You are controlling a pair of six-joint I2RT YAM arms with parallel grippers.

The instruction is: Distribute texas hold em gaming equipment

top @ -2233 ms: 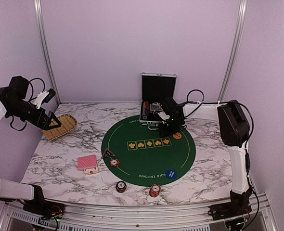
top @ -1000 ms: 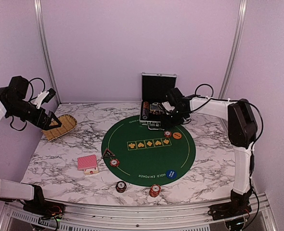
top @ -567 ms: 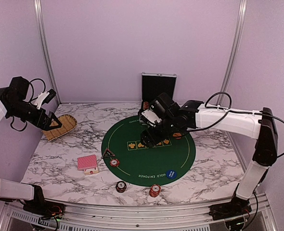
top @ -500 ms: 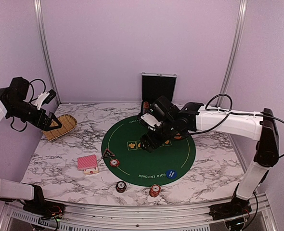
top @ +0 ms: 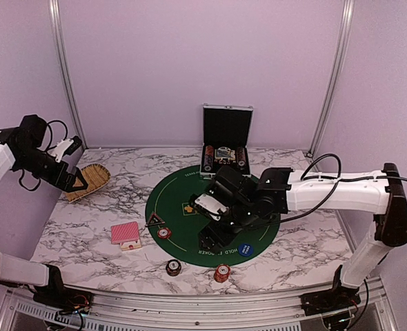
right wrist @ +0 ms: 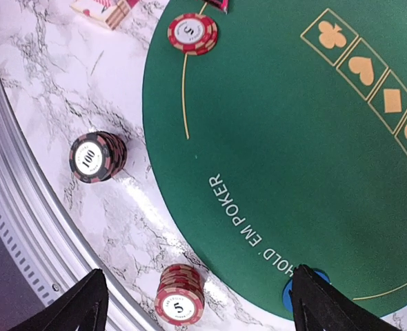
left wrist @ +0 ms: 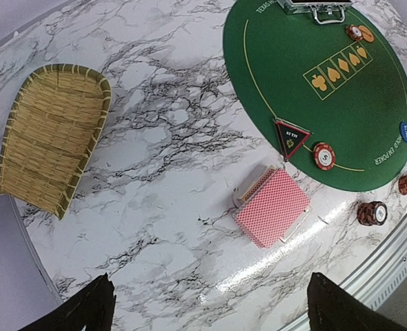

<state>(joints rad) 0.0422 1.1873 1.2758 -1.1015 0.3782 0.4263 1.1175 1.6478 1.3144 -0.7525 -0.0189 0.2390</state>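
Next, my right gripper lowers toward the metal bar and over the red chip stack [top: 221, 273] [right wrist: 179, 296], since the marble on both sides of that stack is free for my fingertips.
My right gripper [top: 214, 238] hangs open and empty over the near part of the green mat [top: 172, 196]. In the right wrist view the right gripper [right wrist: 193, 308] is above a red chip stack [right wrist: 179, 296], with the blue disc [right wrist: 307, 288] partly behind one finger. A dark chip stack [right wrist: 93, 158] stands on the marble and a single chip [right wrist: 192, 34] lies on the mat. The red-backed cards [top: 125, 234], triangular token [top: 154, 220] and blue disc [top: 245, 249] lie near the front. My left gripper [top: 70, 176] is open, high beside the basket. An orange disc [left wrist: 366, 33] and a chip [left wrist: 354, 32] lie at the mat's far side.
An open metal case [top: 225, 148] with chips stands behind the mat. A woven straw basket [left wrist: 52, 138] lies at the left on the marble table [left wrist: 155, 207]. The right arm stretches low across the mat's middle. A metal rail runs along the table's near edge [right wrist: 24, 227].
My right arm has swung from the case at the back across the mat to its near side, and its jaws have spread wider. The left arm has barely shifted.
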